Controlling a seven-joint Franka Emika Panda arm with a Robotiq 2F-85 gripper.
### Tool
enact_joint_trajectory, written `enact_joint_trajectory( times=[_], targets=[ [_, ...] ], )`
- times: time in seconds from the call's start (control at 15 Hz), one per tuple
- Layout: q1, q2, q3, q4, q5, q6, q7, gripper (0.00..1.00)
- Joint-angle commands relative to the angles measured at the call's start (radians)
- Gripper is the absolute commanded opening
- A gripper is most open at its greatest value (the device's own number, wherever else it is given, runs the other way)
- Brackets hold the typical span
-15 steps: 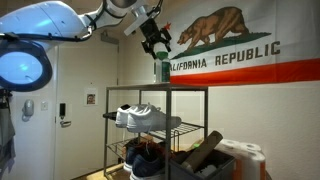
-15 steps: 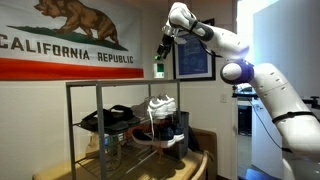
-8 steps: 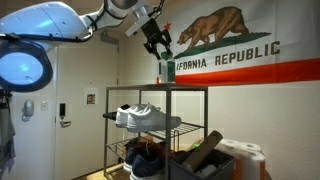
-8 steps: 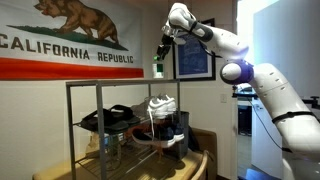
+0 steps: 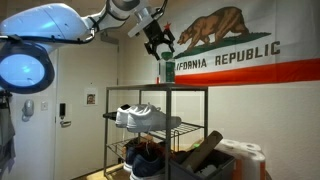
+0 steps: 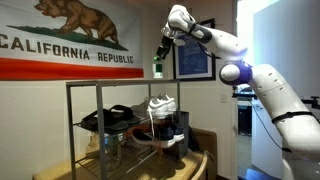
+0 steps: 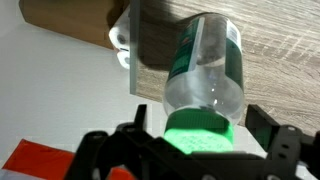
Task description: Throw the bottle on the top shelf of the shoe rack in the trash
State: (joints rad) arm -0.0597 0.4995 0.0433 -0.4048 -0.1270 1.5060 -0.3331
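My gripper will next stay almost where it hangs over the green bottle [image 5: 166, 70]. Then it will close its open fingers onto the bottle's cap between them.
The small green bottle [image 5: 166, 70] stands upright at a corner of the top shelf [image 5: 188, 88] of the dark metal shoe rack [image 5: 165, 130], and it shows in both exterior views [image 6: 157, 68]. My gripper [image 5: 160, 46] hangs just above it, fingers pointing down. In the wrist view the bottle's green cap [image 7: 200, 132] lies between my open fingers [image 7: 200, 140], with a gap on each side. The dark grey trash bin [image 5: 222, 166] stands on the floor beside the rack.
White sneakers [image 5: 145, 117] and dark shoes [image 6: 112, 118] sit on the middle shelf, with more shoes below. White paper towel rolls stand by the bin. A California flag [image 5: 225, 45] hangs on the wall just behind the rack.
My gripper has edged slightly toward the flag and sits over the bottle's top. The bottle has moved slightly toward the flag.
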Motion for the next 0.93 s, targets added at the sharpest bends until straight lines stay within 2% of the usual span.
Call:
enact_joint_trajectory(
  times=[0.0, 0.67, 0.73, 0.8, 0.87],
  targets=[
    [-0.025, -0.030, 0.014, -0.047, 0.028, 0.028, -0.031, 1.00],
    [-0.032, -0.017, 0.035, -0.051, 0.033, 0.051, -0.060, 1.00],
    [-0.016, 0.057, 0.009, 0.081, 0.049, -0.005, -0.083, 1.00],
    [-0.037, -0.013, 0.041, -0.049, 0.041, 0.054, -0.097, 1.00],
    [-0.037, -0.011, 0.039, -0.049, 0.042, 0.056, -0.114, 1.00]
  ],
)
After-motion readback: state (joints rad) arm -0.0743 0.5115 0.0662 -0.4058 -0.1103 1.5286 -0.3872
